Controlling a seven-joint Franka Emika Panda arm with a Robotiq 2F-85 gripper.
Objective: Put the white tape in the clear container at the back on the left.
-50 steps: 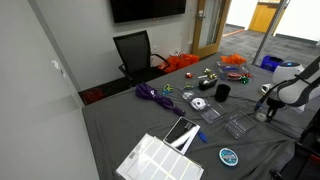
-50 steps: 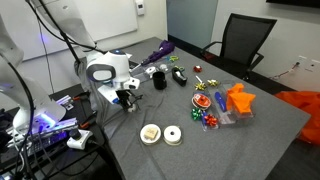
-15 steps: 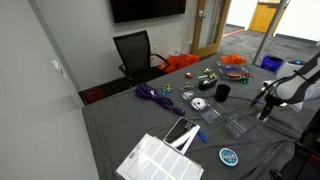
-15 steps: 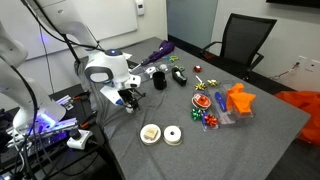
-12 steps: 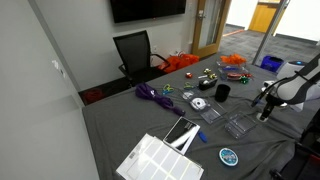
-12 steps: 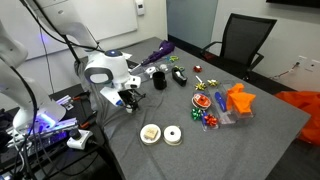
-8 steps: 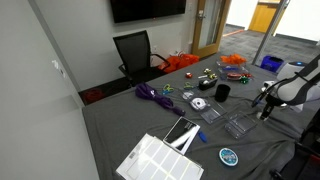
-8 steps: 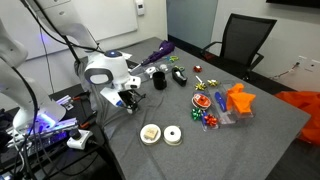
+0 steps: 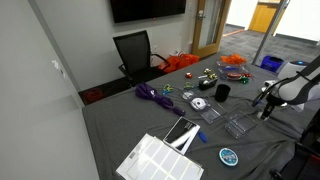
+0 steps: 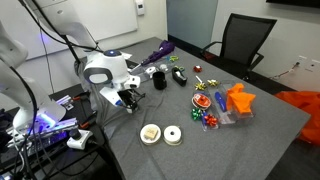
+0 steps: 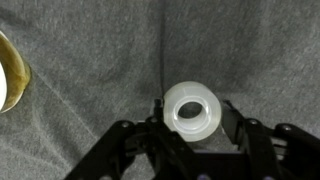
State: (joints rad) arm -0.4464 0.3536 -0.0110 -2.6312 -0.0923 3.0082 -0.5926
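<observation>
Next, my gripper raises the tape, carries it across over the small clear container (image 9: 212, 115) and releases it, as the container lies beyond the nearer clear tray from my gripper.
The white tape (image 11: 194, 113) is a small white ring with an open centre in the wrist view, over grey cloth. My gripper (image 11: 196, 118) has a dark finger pressed against each side of it. In both exterior views the gripper (image 9: 265, 110) (image 10: 128, 97) hangs low over the table's edge region. A small clear container (image 9: 212, 115) lies on the table beside a larger clear tray (image 9: 237, 126), well apart from the gripper. Whether the tape is off the cloth cannot be told.
A tan-rimmed disc (image 10: 150, 133) (image 11: 8, 70) and a thicker white roll (image 10: 172, 134) lie near the gripper. A black cup (image 9: 222, 92), folded purple umbrella (image 9: 152, 94), blue disc (image 9: 229, 156), white gridded tray (image 9: 160, 160) and orange items (image 10: 238, 100) are spread over the table.
Over the last second nothing visibly moves. Compared with the oldest frames the arm has shifted only slightly.
</observation>
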